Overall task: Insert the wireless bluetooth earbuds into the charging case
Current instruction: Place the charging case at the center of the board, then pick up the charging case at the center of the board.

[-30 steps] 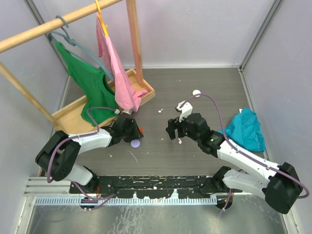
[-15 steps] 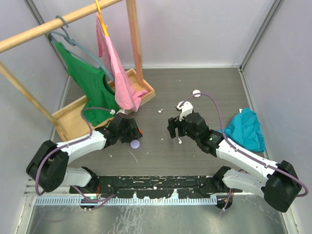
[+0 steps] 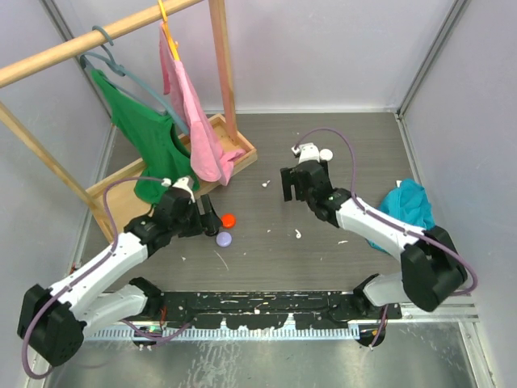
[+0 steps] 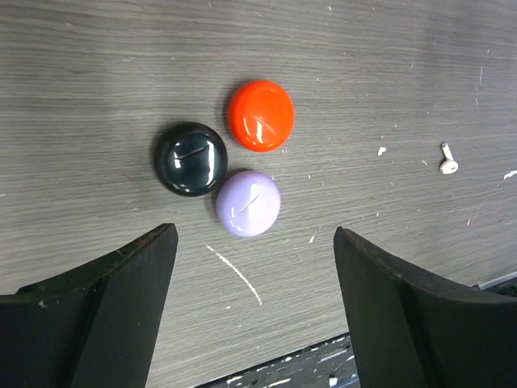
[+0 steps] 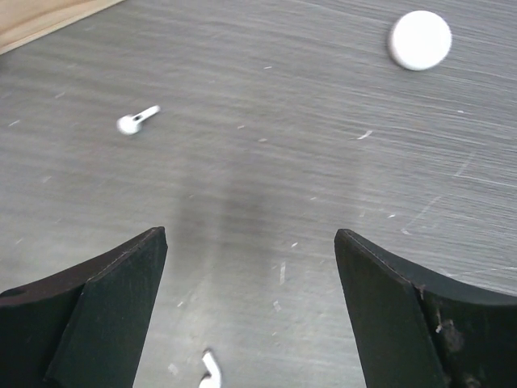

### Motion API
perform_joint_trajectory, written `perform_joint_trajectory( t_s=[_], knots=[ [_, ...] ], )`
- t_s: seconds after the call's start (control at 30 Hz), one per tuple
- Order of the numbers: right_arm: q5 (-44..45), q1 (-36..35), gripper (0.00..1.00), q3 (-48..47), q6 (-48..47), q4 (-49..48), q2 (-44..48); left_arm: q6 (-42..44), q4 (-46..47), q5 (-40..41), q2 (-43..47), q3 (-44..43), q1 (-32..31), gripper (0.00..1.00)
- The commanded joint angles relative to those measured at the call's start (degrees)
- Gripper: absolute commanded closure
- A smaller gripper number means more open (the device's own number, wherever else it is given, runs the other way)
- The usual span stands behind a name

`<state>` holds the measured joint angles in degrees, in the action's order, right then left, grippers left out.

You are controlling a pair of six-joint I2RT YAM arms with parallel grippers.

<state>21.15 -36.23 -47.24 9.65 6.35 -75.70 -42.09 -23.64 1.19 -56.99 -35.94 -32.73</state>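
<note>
I should next move my right gripper outward, to the right in the top view, and down over the white round case (image 3: 326, 154) (image 5: 419, 40), which lies below and outward.
Three small round charging cases lie together: red (image 4: 260, 115), black (image 4: 191, 158) and lilac (image 4: 248, 203). My left gripper (image 4: 254, 233) hovers open just short of them, nothing between its fingers. In the top view the red case (image 3: 229, 219) and lilac case (image 3: 224, 238) sit right of the left gripper (image 3: 209, 221). A white round case (image 5: 419, 40) lies further back. My right gripper (image 5: 250, 234) is open and empty above bare table. One white earbud (image 5: 137, 121) lies ahead of it to the left, another white earbud (image 5: 210, 372) below between its fingers. The top view shows these earbuds (image 3: 266, 184) (image 3: 298, 234).
A wooden clothes rack with a green shirt (image 3: 141, 133) and a pink garment (image 3: 190, 105) on hangers stands at the back left on its wooden base (image 3: 121, 187). A teal cloth (image 3: 408, 214) lies crumpled at the right wall. Grey walls close in three sides.
My left gripper has opened and drawn back left off the cases, uncovering the red one. My right arm has swung toward the back, away from the near earbud, jaws slightly wider.
</note>
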Motion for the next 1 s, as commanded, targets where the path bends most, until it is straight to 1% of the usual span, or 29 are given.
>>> perform_joint_trajectory(
  t_s=[0.0, 0.07, 0.13, 0.17, 0.33, 0.5, 0.6, 0.67, 0.73, 0.77, 0.97],
  knots=[
    [3.6, 5.4, 0.09, -5.3, 1.2, -2.7, -6.1, 8.5, -7.1, -2.0, 5.2, -4.1, 2.9, 0.18],
    [3.6, 7.6, 0.09, -6.9, 0.0, -4.4, -9.2, 10.9, -8.5, -2.3, 7.5, -4.7, 3.4, 0.14],
    [2.5, 10.3, 0.09, -8.8, -0.4, -6.1, -12.5, 13.6, -9.7, -1.9, 9.9, -5.3, 3.7, 0.13],
    [1.8, 11.7, 0.09, -10.0, -0.4, -6.5, -14.1, 14.7, -10.4, -1.7, 11.0, -5.6, 3.7, 0.09],
    [0.7, 17.2, 0.09, -17.2, -0.5, -7.5, -23.1, 18.8, -12.9, 0.5, 15.7, -7.6, 3.8, 0.01],
    [-1.1, 21.5, 0.09, -24.6, -1.5, -6.6, -31.0, 19.4, -10.9, 1.8, 19.3, -6.2, 3.8, 0.02],
    [-2.4, 23.3, 0.1, -28.4, -2.6, -6.4, -34.9, 18.9, -9.3, 2.2, 20.0, -4.9, 3.8, 0.02],
    [-4.6, 24.8, 0.11, -30.7, -3.8, -5.8, -37.3, 18.6, -8.8, 2.0, 19.6, -4.6, 3.8, 0.02],
    [-9.2, 26.4, 0.12, -32.3, -5.8, -5.3, -39.5, 18.4, -8.7, 2.2, 19.0, -4.5, 3.9, 0.02],
    [-12.1, 27.0, 0.13, -33.1, -7.4, -4.9, -40.3, 18.3, -8.6, 2.0, 18.7, -4.5, 3.9, 0.02],
    [-22.6, 29.5, 0.13, -37.7, -16.3, -1.6, -44.2, 18.4, -6.6, -0.8, 17.1, -3.9, 3.9, 0.02]
  ],
)
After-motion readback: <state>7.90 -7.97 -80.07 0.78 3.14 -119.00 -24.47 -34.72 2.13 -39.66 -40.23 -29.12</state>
